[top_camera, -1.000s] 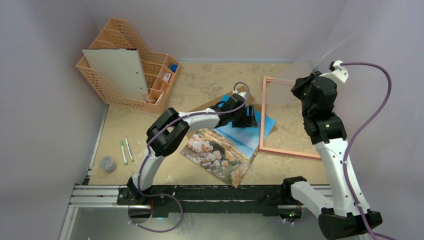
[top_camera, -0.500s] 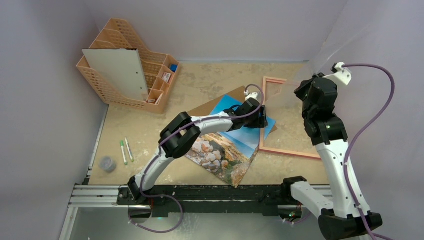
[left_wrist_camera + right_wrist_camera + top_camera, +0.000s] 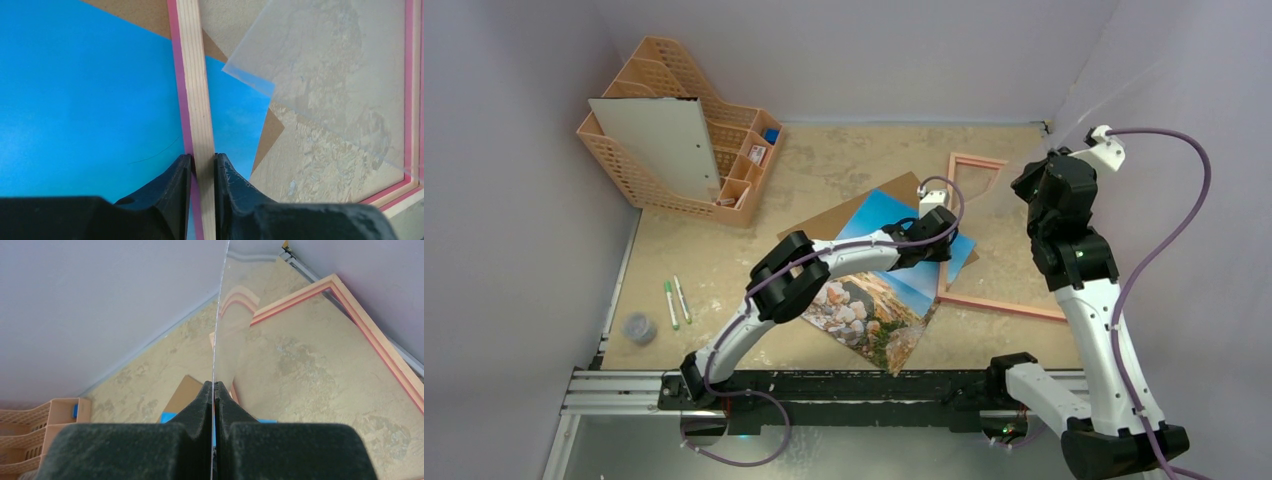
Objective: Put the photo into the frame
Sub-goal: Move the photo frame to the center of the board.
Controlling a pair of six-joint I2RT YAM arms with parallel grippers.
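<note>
The frame's opening surrounds only the photo's blue corner. The left gripper slides the frame's bar (image 3: pixel 944 262) farther left across the photo in the top view next.
The photo (image 3: pixel 876 278), blue sky above a brown rocky coast, lies tilted on a brown backing board (image 3: pixel 836 212) at the table's middle. The frame (image 3: pixel 1004 305), pink-edged with pale wood, lies to its right. My left gripper (image 3: pixel 944 240) is shut on the frame's left bar (image 3: pixel 196 75), which crosses over the photo's blue corner (image 3: pixel 85 100). My right gripper (image 3: pixel 1036 180) is shut on the edge of the clear pane (image 3: pixel 225 340) and holds it upright above the frame (image 3: pixel 360 322). The pane (image 3: pixel 330 75) also shows over the frame opening.
An orange plastic desk organiser (image 3: pixel 674 140) with a white board leaning in it stands at the back left. Two pens (image 3: pixel 676 300) and a small grey cap (image 3: pixel 637 327) lie at the left front. The walls stand close at the back and right.
My left gripper has moved right across the photo to the frame's left bar and shut on it. My right gripper has barely moved and still holds the pane.
</note>
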